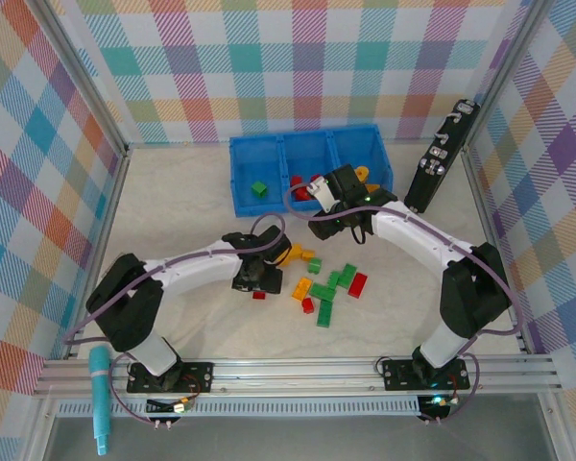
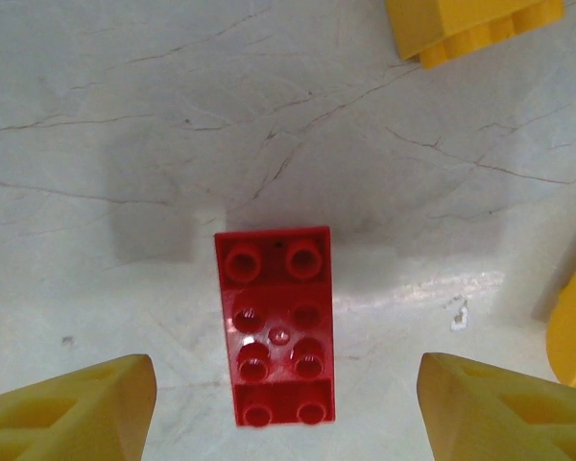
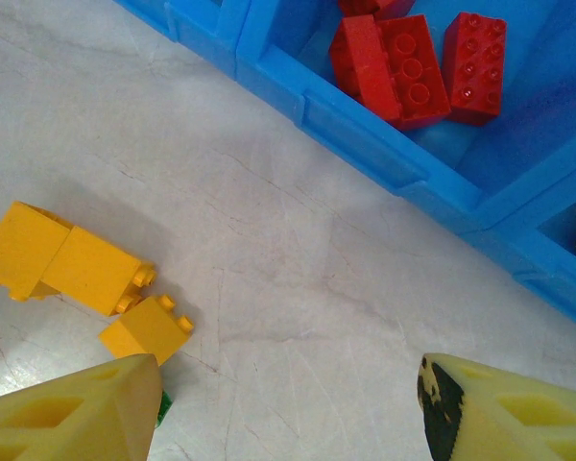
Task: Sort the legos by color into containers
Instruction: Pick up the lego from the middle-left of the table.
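Observation:
The red lego (image 2: 277, 331) is below my left gripper, between its open fingers, so I will lower the gripper over the lego and close on the long sides.
The blue tray (image 1: 240, 197) stands at the back; its left compartment holds a green lego (image 1: 258, 188), the middle one red legos (image 1: 298, 182) (image 3: 403, 62), the right one yellow legos (image 1: 363, 173). Loose green (image 1: 324, 293), red (image 1: 357, 284) and yellow legos (image 1: 293, 254) lie mid-table. My left gripper (image 1: 257, 277) (image 2: 286, 370) is open, and a red lego (image 2: 275, 327) lies flat on the table between its fingers, touching neither. My right gripper (image 1: 338, 223) (image 3: 288, 375) stands open over bare table just in front of the tray wall (image 3: 365, 134), with yellow legos (image 3: 67, 259) to its left.
A long black device (image 1: 440, 158) with white marks leans at the right wall. More yellow legos (image 2: 470, 24) lie beyond the left gripper and at its right side. A teal tool (image 1: 100, 399) lies outside the frame at bottom left. Checkered walls enclose the table.

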